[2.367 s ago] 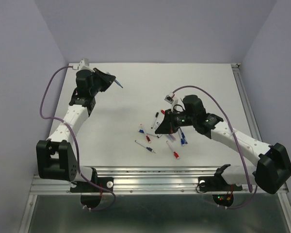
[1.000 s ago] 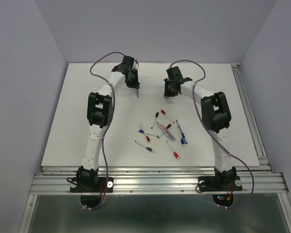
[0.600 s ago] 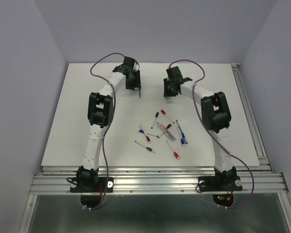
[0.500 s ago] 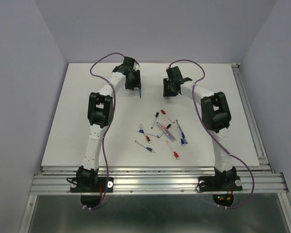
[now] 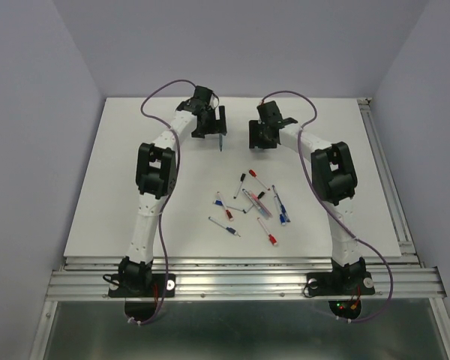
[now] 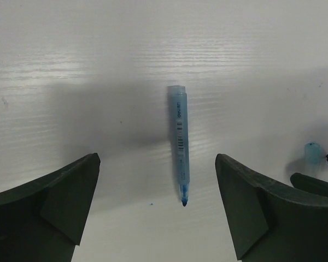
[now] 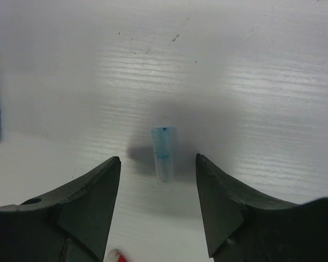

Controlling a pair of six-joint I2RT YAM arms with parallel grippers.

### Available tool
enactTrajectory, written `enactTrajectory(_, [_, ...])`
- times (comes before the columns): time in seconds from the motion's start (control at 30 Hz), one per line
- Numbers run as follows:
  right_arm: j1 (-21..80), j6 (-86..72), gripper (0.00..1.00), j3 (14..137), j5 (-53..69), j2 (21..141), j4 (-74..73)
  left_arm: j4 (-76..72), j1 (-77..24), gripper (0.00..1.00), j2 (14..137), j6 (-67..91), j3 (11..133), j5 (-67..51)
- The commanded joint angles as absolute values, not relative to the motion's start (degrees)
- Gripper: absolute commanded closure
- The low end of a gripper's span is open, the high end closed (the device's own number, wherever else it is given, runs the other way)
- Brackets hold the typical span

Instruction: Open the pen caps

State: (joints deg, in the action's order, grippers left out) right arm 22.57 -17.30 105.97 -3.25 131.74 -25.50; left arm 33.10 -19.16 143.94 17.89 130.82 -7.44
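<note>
I should next move my left gripper back onto the far end of the pen [image 5: 220,196] that lies across a blue-capped one, because that pen's red cap is still on its near end.
An uncapped blue pen [image 6: 179,136] lies on the white table [image 6: 98,65] between the wide-spread fingers of my left gripper [image 6: 157,158], touching neither; its tip points toward the camera. From above, the pen [image 5: 220,142] lies just below the left gripper [image 5: 220,121]. One of the pen caps, pale blue [image 7: 163,153], lies loose on the table between the parted fingers of my right gripper [image 7: 157,158]. That cap [image 6: 312,152] also shows at the right edge of the left wrist view. In the top view the right gripper [image 5: 256,136] hides it.
A loose pile of capped pens [image 5: 256,202] with red, blue and black caps lies mid-table, nearer the arm bases. Both arms reach to the far part of the table [image 5: 135,187], close together. A red tip [image 7: 113,255] peeks in at the bottom of the right wrist view.
Both grippers have opened. The left one let go of the blue pen, which now lies flat, and the right one released the pale blue cap onto the table.
</note>
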Motion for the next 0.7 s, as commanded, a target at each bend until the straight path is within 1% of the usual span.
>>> enactTrajectory(0.0, [22.7, -16.4, 0.36, 111.3, -3.0, 129.6, -27.9, 33.3, -19.5, 0.01, 134.0, 18.2, 131.3, -7.2])
enactTrajectory(0.03, [22.7, -16.4, 0.34, 111.4, -3.0, 128.1, -27.8, 33.3, -19.6, 0.01, 132.9, 18.3, 131.0, -7.2])
enactTrajectory(0.07, [22.7, -16.1, 0.29, 111.5, -2.7, 127.2, -27.6, 33.2, -19.6, 0.01, 130.5, 18.4, 130.5, -7.2])
enactTrajectory(0.1, [22.7, -16.1, 0.27, 111.0, -2.6, 126.0, -27.3, 33.0, -19.7, 0.01, 129.0, 18.5, 128.9, -7.2])
enactTrajectory(0.13, [22.7, -15.7, 0.23, 110.1, -2.5, 123.5, -26.4, 32.4, -19.9, 0.01, 125.7, 18.5, 127.5, -7.0])
enactTrajectory(0.17, [22.7, -15.6, 0.23, 109.0, -2.3, 121.7, -25.7, 32.3, -20.0, 0.01, 125.7, 18.6, 125.6, -7.0])
enactTrajectory(0.23, [22.7, -15.3, 0.06, 104.1, -1.8, 118.4, -23.4, 29.3, -20.3, 0.01, 119.2, 19.2, 118.0, -6.7])
enactTrajectory(0.27, [22.7, -15.1, 0.00, 102.0, -1.1, 114.2, -22.3, 28.0, -20.5, 0.01, 114.4, 19.8, 114.8, -6.5])
enactTrajectory(0.3, [22.7, -15.2, 0.00, 99.9, -0.9, 112.1, -21.4, 25.4, -20.7, 0.01, 111.9, 20.6, 108.3, -5.6])
enactTrajectory(0.33, [22.7, -15.6, 0.00, 94.5, -1.1, 109.5, -19.2, 24.1, -20.9, 0.01, 109.5, 23.4, 104.8, -4.7])
enactTrajectory(0.37, [22.7, -16.0, 0.00, 92.2, -1.4, 105.2, -18.2, 22.3, -21.0, 0.01, 105.2, 25.1, 101.5, -2.2])
enactTrajectory(0.4, [22.7, -16.5, 0.00, 89.4, -2.3, 102.4, -17.6, 21.6, -21.4, 0.01, 103.1, 27.0, 94.8, -1.6])
enactTrajectory(0.43, [22.7, -18.3, 0.00, 86.9, -3.2, 100.0, -16.2, 20.9, -21.4, 0.01, 101.0, 28.5, 91.4, -1.5])
enactTrajectory(0.47, [22.7, -19.0, 0.00, 81.0, -5.3, 97.7, -15.4, 19.5, -21.6, 0.01, 97.3, 31.3, 88.2, -1.8])
enactTrajectory(0.5, [22.7, -19.8, 0.00, 78.1, -6.0, 92.0, -14.4, 19.0, -22.4, 0.01, 95.6, 32.9, 81.9, -2.3])
enactTrajectory(0.53, [22.7, -21.9, 0.00, 75.1, -6.8, 89.4, -11.5, 18.3, -22.8, 0.01, 93.8, 33.9, 78.8, -2.8])
enactTrajectory(0.57, [22.7, -22.8, 0.00, 68.5, -8.2, 86.4, -10.0, 16.5, -23.6, 0.01, 90.5, 35.5, 75.7, -3.2])
enactTrajectory(0.6, [22.7, -24.0, 0.00, 65.8, -9.1, 84.0, -8.6, 16.1, -24.3, 0.01, 88.9, 36.1, 70.5, -2.8])
enactTrajectory(0.63, [22.7, -25.6, 0.00, 62.7, -10.8, 79.5, -7.2, 15.8, -25.9, 0.01, 87.5, 37.1, 68.2, -2.4])
enactTrajectory(0.67, [22.7, -29.8, 0.00, 60.4, -14.3, 77.7, -7.1, 15.9, -26.4, 0.01, 85.4, 38.4, 66.1, -1.6])
